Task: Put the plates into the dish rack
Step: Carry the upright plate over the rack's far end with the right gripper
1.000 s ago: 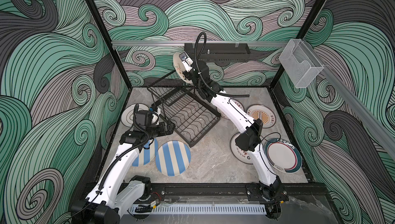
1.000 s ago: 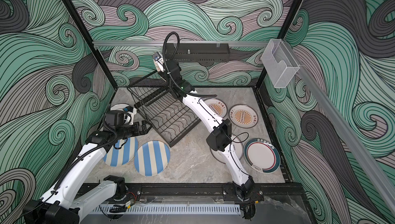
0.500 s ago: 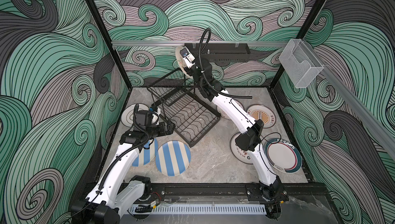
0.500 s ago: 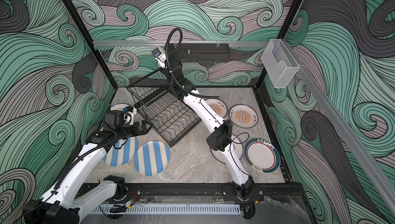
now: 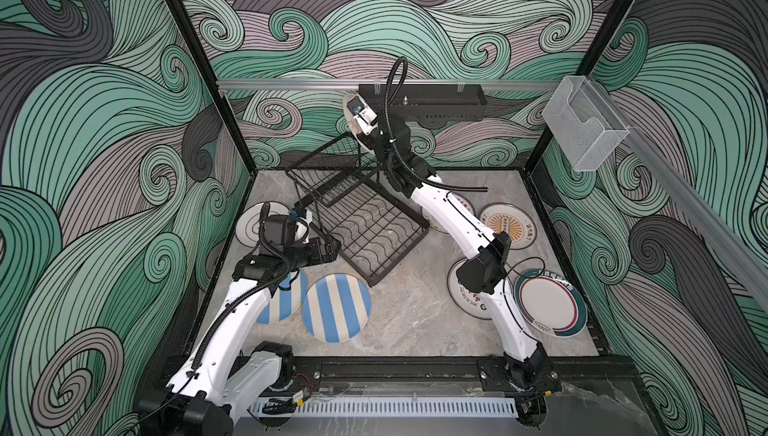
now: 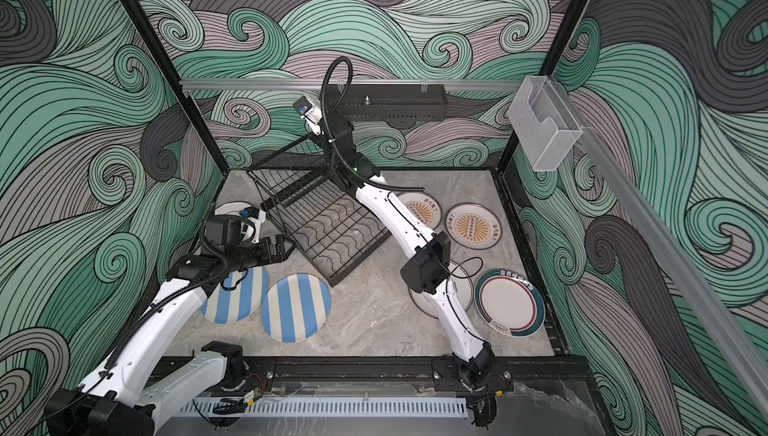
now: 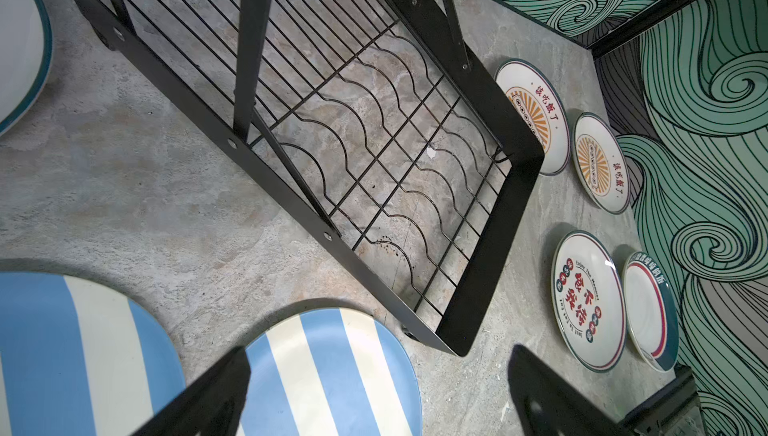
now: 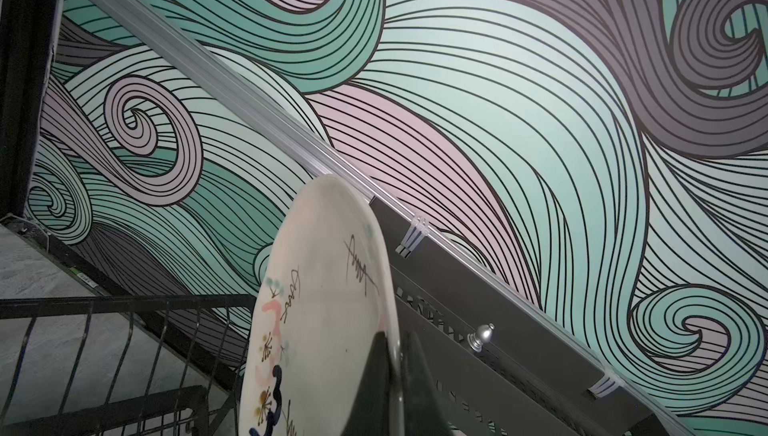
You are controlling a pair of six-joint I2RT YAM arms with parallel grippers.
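The robot's right hand is going to lower the on-edge plate next and let go of the plate's rim at the empty end of the dish rack's raised shelf (image 5: 350, 154) (image 8: 217, 413) by the perforated tray, because that end is below.
The black wire dish rack (image 5: 365, 221) (image 7: 374, 142) stands askew at the back middle of the floor, and no plates stand in it. At its raised tier, near the back wall, my right gripper (image 8: 395, 371) (image 5: 365, 130) is shut on the rim of a cream plate with doodles (image 8: 324, 309) (image 5: 350, 124), held on edge. My left gripper (image 7: 380, 355) (image 5: 328, 246) hovers open beside the rack's near-left edge, holding nothing. Below it lie two blue-and-cream striped plates (image 5: 336, 313) (image 5: 282, 301).
More plates lie flat on the floor: one sunburst plate (image 5: 507, 226), another (image 7: 536, 113) partly under the right arm, a red-black character plate (image 7: 586, 301), a teal-rimmed one (image 5: 548, 307), and one at the left (image 5: 251, 226). A black perforated tray (image 5: 436, 101) and clear box (image 5: 582, 130) hang on the rails.
My right arm has lifted the doodle plate slightly higher above the rack's back. The left arm has not moved.
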